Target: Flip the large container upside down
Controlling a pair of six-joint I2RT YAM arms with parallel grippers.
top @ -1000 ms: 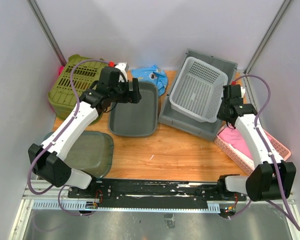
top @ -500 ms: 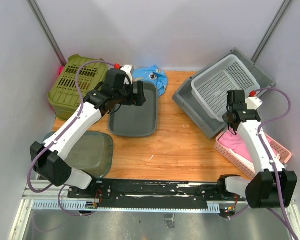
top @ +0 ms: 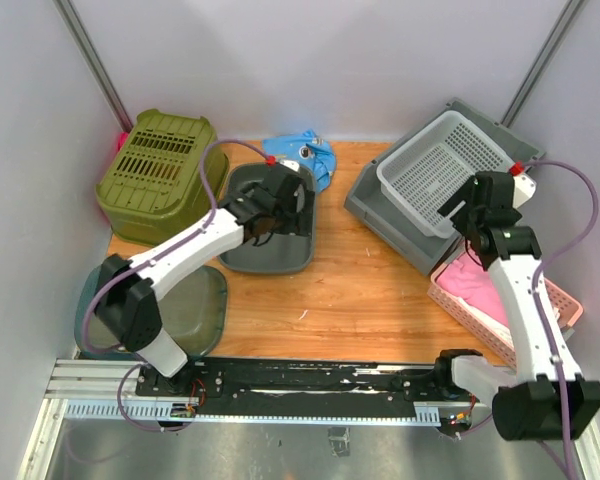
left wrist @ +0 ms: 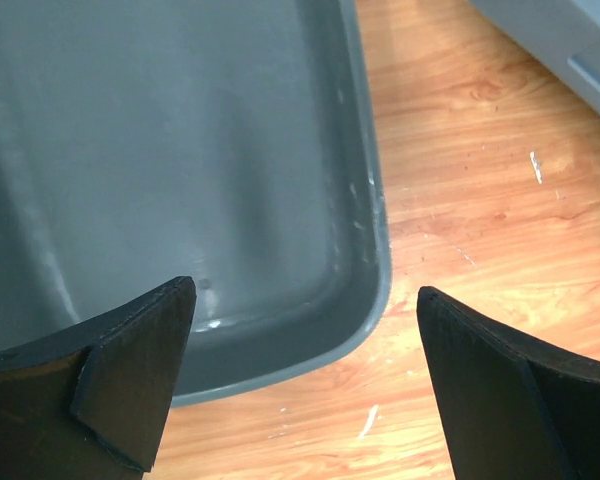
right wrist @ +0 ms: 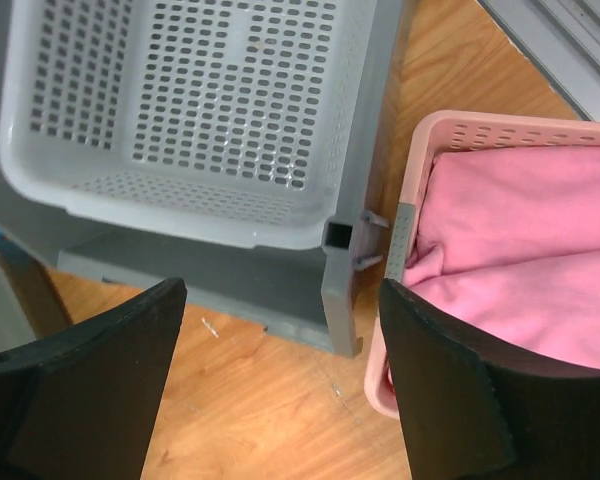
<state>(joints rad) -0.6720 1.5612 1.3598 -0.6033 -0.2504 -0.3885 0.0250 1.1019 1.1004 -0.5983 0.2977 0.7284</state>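
Observation:
My left gripper lowers its open fingers astride the tub's rim facing the container next. It eases to the right in the top view, as that rim lies below.
The large grey container [top: 385,215] sits at the back right, mouth up, skewed toward the corner, with a white perforated basket [top: 442,165] nested in it. My right gripper [top: 458,208] hovers open just in front of its near right corner, holding nothing. The right wrist view shows the container's corner post [right wrist: 337,290] and the basket [right wrist: 210,100] beyond the open right gripper [right wrist: 280,390]. My left gripper [top: 298,198] is open over the right rim of a dark grey tub [top: 265,235]. The left wrist view has that tub's corner [left wrist: 365,310] between the spread fingers of the left gripper [left wrist: 305,340].
A pink basket [top: 485,310] with pink cloth [right wrist: 520,230] touches the container's right side. An olive slatted crate [top: 155,170] stands at the back left, a blue cloth [top: 305,155] behind the tub, and a grey-green tray [top: 195,300] at the front left.
The right gripper, shut on the container's corner a second ago, has opened and let go. The container was swung toward the back right corner. The left arm slid right over the tub.

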